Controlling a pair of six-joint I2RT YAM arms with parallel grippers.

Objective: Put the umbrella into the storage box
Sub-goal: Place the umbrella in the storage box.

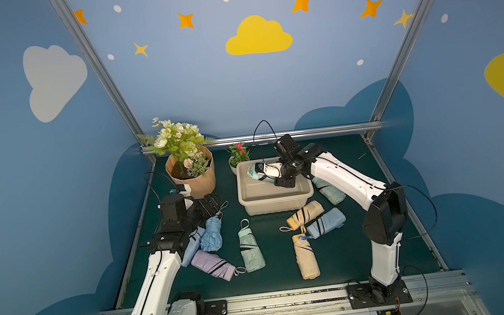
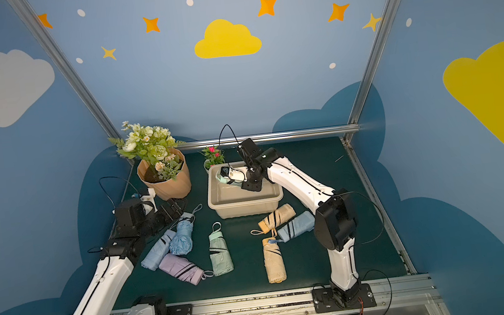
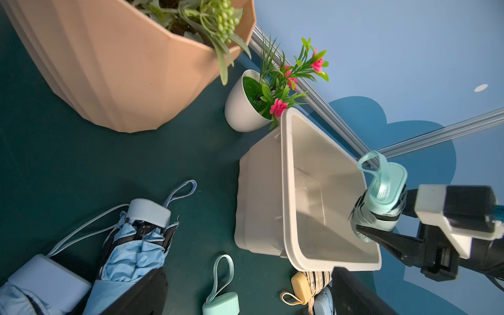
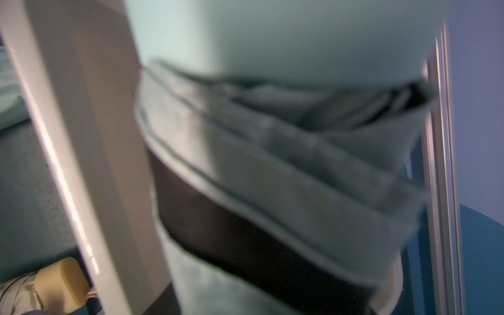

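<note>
The empty bottom of the storage box is below my right gripper, so it will lower the mint-green umbrella [image 1: 257, 170] next and let go of it over that bare bottom.
A mint-green folded umbrella [image 1: 257, 170] [image 2: 225, 176] hangs tilted over the far part of the storage box [image 1: 275, 199] [image 2: 246, 202], with my right gripper [image 1: 265, 172] [image 2: 234, 176] shut on its body. In the left wrist view the umbrella [image 3: 381, 207], handle and strap up, sits above the box's rim [image 3: 286, 191]. It fills the blurred right wrist view [image 4: 272, 163], beside the box's rim [image 4: 81, 136]. The box holds nothing else. My left gripper [image 1: 214, 206] [image 2: 178, 205] [image 3: 251, 297] stands open and empty near the tan pot, just above a light blue umbrella [image 1: 211, 234].
Several folded umbrellas lie in front of the box: lilac [image 1: 213, 264], mint [image 1: 251, 250], beige [image 1: 306, 260], striped beige [image 1: 304, 215], blue [image 1: 326, 222]. Another mint one [image 1: 329, 191] lies under the right arm. A tan flower pot [image 1: 191, 178] and a small white pot [image 1: 238, 158] stand at the back.
</note>
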